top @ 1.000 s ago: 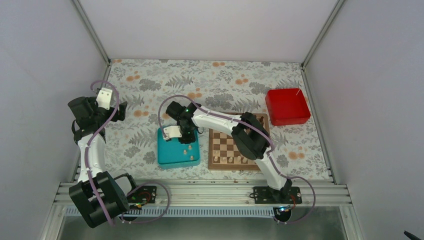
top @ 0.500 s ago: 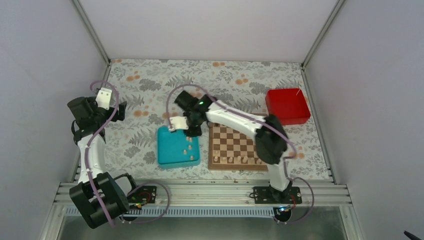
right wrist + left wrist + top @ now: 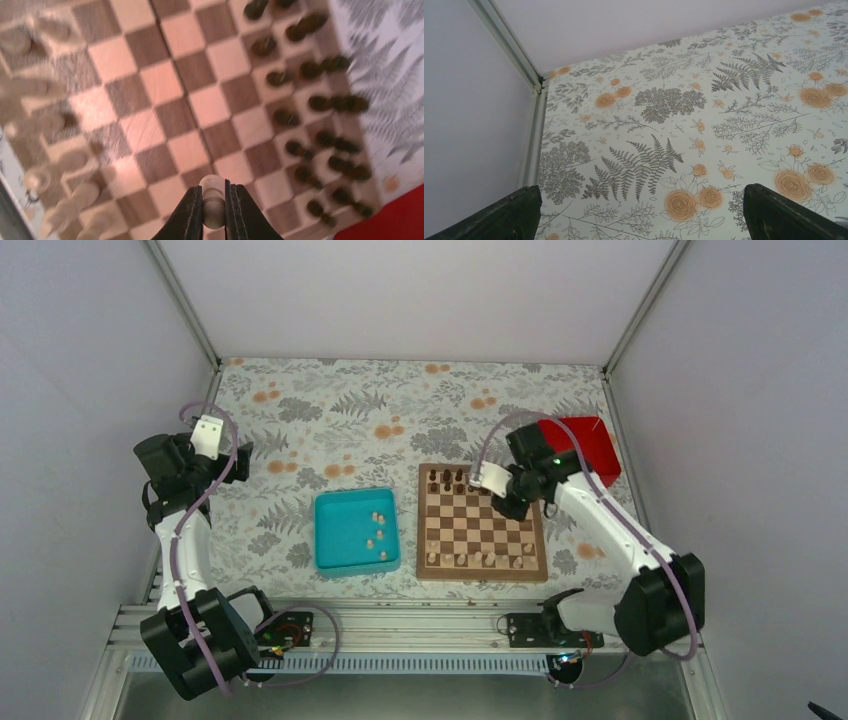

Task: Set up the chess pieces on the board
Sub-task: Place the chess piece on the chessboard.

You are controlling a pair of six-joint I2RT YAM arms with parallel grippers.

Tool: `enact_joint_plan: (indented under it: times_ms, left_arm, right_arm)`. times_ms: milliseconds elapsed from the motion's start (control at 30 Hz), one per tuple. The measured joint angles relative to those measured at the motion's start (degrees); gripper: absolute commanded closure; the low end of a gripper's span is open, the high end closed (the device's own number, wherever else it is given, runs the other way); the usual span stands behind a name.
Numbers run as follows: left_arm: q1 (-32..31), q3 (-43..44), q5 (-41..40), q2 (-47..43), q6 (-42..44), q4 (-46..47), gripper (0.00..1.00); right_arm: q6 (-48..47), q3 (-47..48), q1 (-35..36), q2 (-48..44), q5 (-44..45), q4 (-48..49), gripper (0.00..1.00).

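The right gripper moves back and down to the square beside the outermost pale piece next and releases the held one, as that square stands empty.
The board lies at mid table. Several pale chess pieces stand along its near row, and several more lie in the teal tray near its right wall. My right gripper hangs over the board's far right part. In the right wrist view it is shut on one pale chess piece above the squares, with pale pieces blurred at the left. My left gripper is far left, open and empty over the floral cloth.
Dark brown chessmen stand on the board's far rows and also show in the right wrist view. A red box sits behind the board at the right, partly hidden by my right arm. Metal frame rails edge the table.
My right arm has swung from over the teal tray across to the board's far right side, its gripper shut on a pale piece. The left arm has not moved.
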Motion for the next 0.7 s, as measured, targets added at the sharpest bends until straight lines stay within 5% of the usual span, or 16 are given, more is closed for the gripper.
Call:
enact_joint_plan:
  times_ms: [267, 700]
  left_arm:
    - [0.0, 0.0, -1.1, -0.5, 0.0, 0.1, 0.00]
    - [0.0, 0.0, -2.1, -0.5, 0.0, 0.1, 0.00]
  right_arm:
    - [-3.5, -12.6, -4.3, -11.9, 0.7, -2.1, 0.93]
    - [-5.4, -21.9, -4.9, -12.9, 1.4, -0.6, 0.94]
